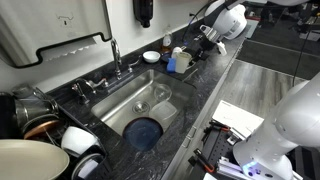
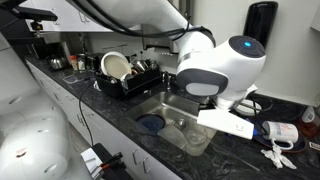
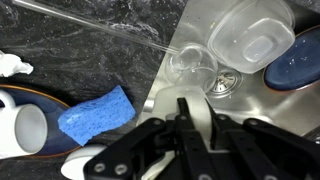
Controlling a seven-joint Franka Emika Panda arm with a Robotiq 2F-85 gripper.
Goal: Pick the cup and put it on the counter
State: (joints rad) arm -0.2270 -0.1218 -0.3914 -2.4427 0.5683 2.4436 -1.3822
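The spot on the black counter [image 3: 125,60] beside the blue sponge is clear, so the gripper will next turn, move left in the wrist view, lower the cup [image 3: 198,113] onto that spot and then let go of it.
In the wrist view my gripper [image 3: 199,104] is shut on the cup [image 3: 198,113], a small pale cream cylinder held between the black fingers. It hangs over the left edge of the steel sink [image 3: 262,112], right beside the black speckled counter [image 3: 90,50]. In an exterior view my arm and gripper [image 1: 203,42] are at the far end of the counter [image 1: 200,85]; the cup is visible at the fingertips there. In the other exterior view the arm's body blocks the gripper and the cup, and the counter [image 2: 105,105] runs along the front.
In the sink lie a clear glass [image 3: 192,68], a clear plastic container [image 3: 250,35] and a blue plate [image 3: 300,62]. On the counter are a blue sponge [image 3: 95,113], a white mug [image 3: 25,130], a dark blue plate [image 1: 172,64] and a white bowl [image 1: 151,56]. A dish rack [image 2: 125,72] holds plates.
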